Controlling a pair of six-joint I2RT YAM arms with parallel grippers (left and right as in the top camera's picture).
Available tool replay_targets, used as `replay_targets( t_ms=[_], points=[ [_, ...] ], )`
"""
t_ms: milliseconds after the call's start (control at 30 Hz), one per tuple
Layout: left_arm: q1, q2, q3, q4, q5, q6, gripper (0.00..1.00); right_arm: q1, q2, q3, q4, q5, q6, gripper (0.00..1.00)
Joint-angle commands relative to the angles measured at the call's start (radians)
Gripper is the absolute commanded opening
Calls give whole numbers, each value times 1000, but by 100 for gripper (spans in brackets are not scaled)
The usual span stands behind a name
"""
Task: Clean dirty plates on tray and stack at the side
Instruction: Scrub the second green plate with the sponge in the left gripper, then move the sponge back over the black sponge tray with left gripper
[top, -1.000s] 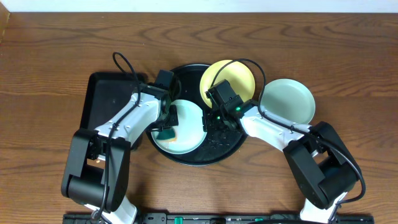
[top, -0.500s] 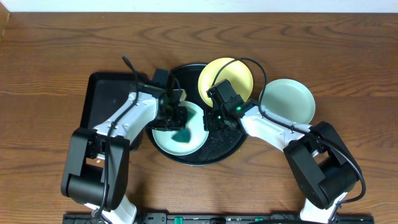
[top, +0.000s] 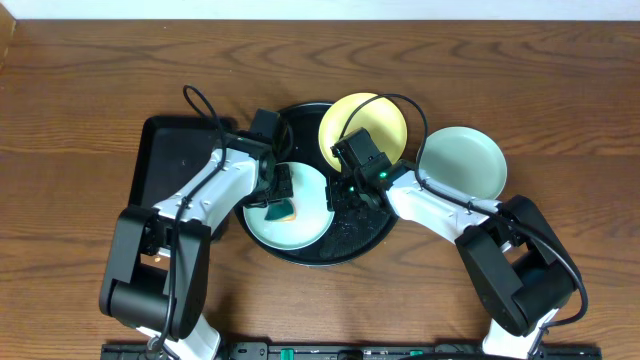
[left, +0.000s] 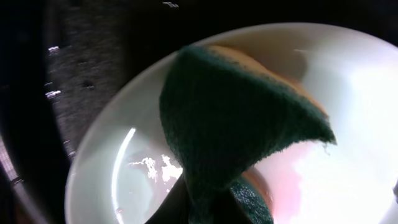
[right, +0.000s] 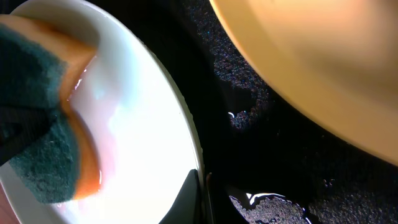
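I need to lift the mint-blue plate with my right gripper next, move it to the right in the overhead view, then release it from higher up, where it will overlap the yellow plate.
A mint-blue plate lies in the round black tray. My left gripper is shut on a green and orange sponge and presses it on that plate; the left wrist view shows the sponge on the plate, with a pinkish smear beside it. My right gripper is shut on the plate's right rim. A yellow plate leans on the tray's far right rim and shows in the right wrist view. A second mint-blue plate lies on the table to the right.
A rectangular black tray sits left of the round tray, under my left arm. The round tray's floor is wet. The table is brown wood.
My left gripper moved the sponge across the mint-blue plate, right toward its centre and then back left. My right gripper held still on the rim.
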Motion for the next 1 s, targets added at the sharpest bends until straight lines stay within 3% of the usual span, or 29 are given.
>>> replay_targets(
  t_ms=[0, 100, 233, 267, 367, 500, 667, 867, 967],
  points=[
    [15, 13, -2, -42, -190, -75, 7, -3, 15, 0, -10, 23, -14, 1],
    [15, 13, -2, -69, -80, -3, 7, -3, 15, 0, -11, 23, -14, 1],
    [15, 13, -2, -78, 190, 178, 7, -3, 15, 0, -10, 23, -14, 1],
    [15, 13, -2, -68, 332, 269, 7, -5, 15, 0, -10, 23, -14, 1],
    [15, 13, -2, -40, 457, 337, 7, -5, 15, 0, -10, 22, -14, 1],
    [21, 13, -2, 45, 436, 308, 8, -5, 15, 0, -11, 22, -14, 1],
    [66, 13, 23, 105, 232, 126, 7, -5, 15, 0, -16, 22, -14, 1],
    [212, -26, 200, -94, 86, 104, 8, -5, 15, 0, -15, 22, -14, 1],
    [264, -63, 253, -135, 87, 111, 8, -5, 15, 0, -15, 22, -16, 1]
  ],
)
